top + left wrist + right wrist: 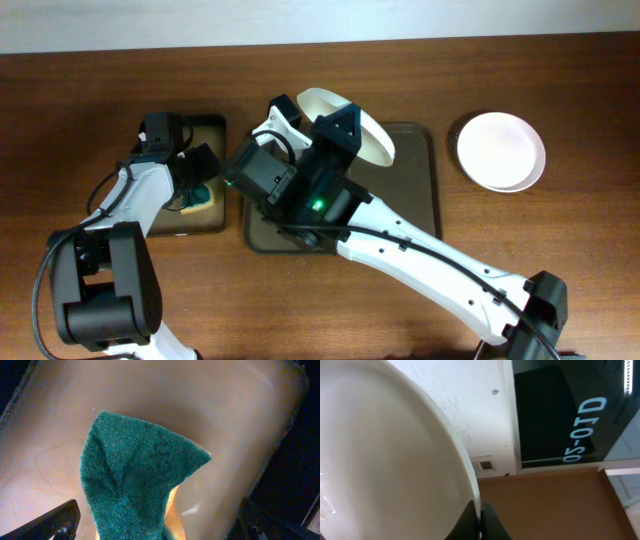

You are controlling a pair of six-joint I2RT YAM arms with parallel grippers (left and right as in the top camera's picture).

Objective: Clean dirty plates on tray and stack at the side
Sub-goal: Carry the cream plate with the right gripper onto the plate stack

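Observation:
The right gripper swings to the right in the overhead view next, turning its tilted plate level and down onto the flat plate, since the stack starts there.
My right gripper [480,521] is shut on the rim of a white plate [385,455]. It holds the plate [362,128] tilted on edge above the far end of the dark tray [415,205]. My right arm hides most of the tray's floor. Another white plate [501,150] lies flat on the table to the right of the tray. My left gripper [160,527] is open over a small black tray, one finger on each side of a green and yellow sponge [135,475], not closed on it.
The small black tray [213,124] with the sponge [206,196] stands just left of the big tray. The wooden table [80,110] runs to a white wall at the back. My right arm crosses the table from the front right.

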